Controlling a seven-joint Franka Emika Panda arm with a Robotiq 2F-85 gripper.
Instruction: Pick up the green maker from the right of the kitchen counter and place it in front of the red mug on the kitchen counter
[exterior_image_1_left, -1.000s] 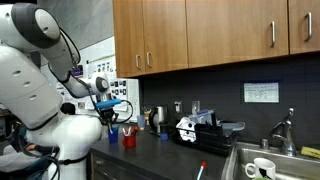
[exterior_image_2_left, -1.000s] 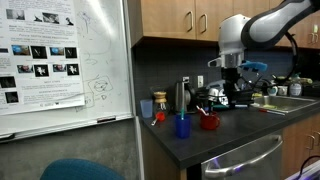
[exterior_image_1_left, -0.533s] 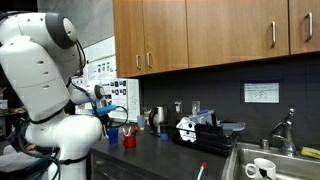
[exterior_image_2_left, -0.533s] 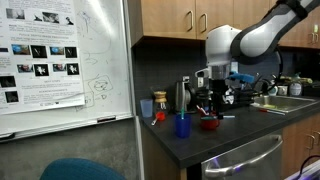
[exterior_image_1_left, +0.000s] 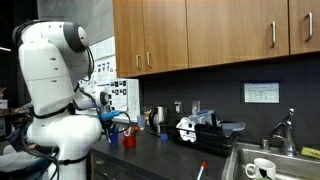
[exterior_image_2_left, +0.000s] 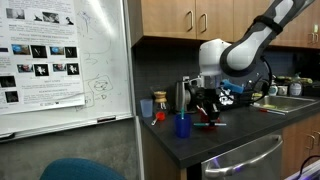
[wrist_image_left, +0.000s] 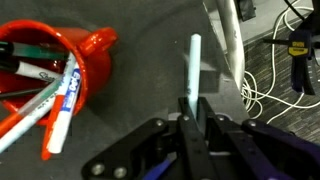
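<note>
The clear part of the counter beside the red mug lies just below the robot's gripper, so the gripper should move down to that bare counter and release the pale green marker (wrist_image_left: 193, 68).
My gripper (wrist_image_left: 192, 105) is shut on a pale green marker (wrist_image_left: 193, 68), which sticks out forward from between the fingers over the dark counter. The red mug (wrist_image_left: 88, 55), full of several pens and markers, stands just to the left of the marker in the wrist view. In both exterior views the gripper (exterior_image_2_left: 208, 108) (exterior_image_1_left: 113, 122) hangs low right by the red mug (exterior_image_2_left: 208, 123) (exterior_image_1_left: 129, 140). The marker can be made out in the exterior views.
A blue cup (exterior_image_2_left: 182, 125) stands next to the red mug. An electric kettle (exterior_image_1_left: 195, 128), a dish rack and a sink with a white mug (exterior_image_1_left: 262, 168) lie further along the counter. A whiteboard (exterior_image_2_left: 70, 60) stands at the counter's end. Cables (wrist_image_left: 275, 60) lie beyond the counter edge.
The arm has swung along the counter toward the red mug and lowered, with the marker still held. The gripper now hangs just beside the mug.
</note>
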